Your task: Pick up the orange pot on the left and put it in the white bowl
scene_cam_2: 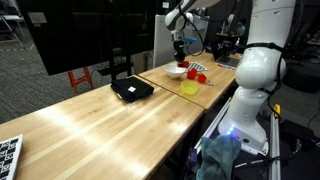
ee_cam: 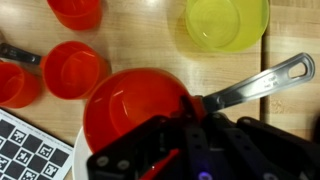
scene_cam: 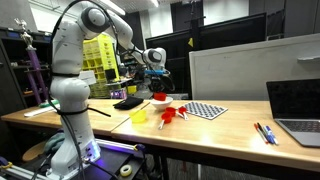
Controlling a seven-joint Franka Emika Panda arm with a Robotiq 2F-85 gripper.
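Note:
My gripper holds the pot and should next move toward the checkered mat. It should release the pot over the white bowl [ee_cam: 82, 156], which peeks out to the left in the wrist view.
The orange pot [ee_cam: 135, 105], red-orange with a grey metal handle, fills the middle of the wrist view. It sits low over the white bowl, whose rim [ee_cam: 78, 150] shows under its lower left side. My gripper [ee_cam: 185, 115] is shut on the orange pot's rim beside the handle. In an exterior view the gripper [scene_cam: 158, 85] points straight down, with the pot [scene_cam: 159, 95] directly over the bowl [scene_cam: 159, 101]. Whether the pot rests on the bowl is unclear. The bowl [scene_cam_2: 177, 72] also shows under the gripper [scene_cam_2: 178, 58] from the far side.
A yellow cup [ee_cam: 227, 22] stands beyond the handle. Other red-orange toy cookware [ee_cam: 72, 68] [ee_cam: 75, 10] [ee_cam: 12, 82] lies beside the bowl. A checkered mat [ee_cam: 25, 150] is next to it. A black object [scene_cam: 128, 102], a laptop [scene_cam: 300, 110] and pens [scene_cam: 263, 132] are on the table.

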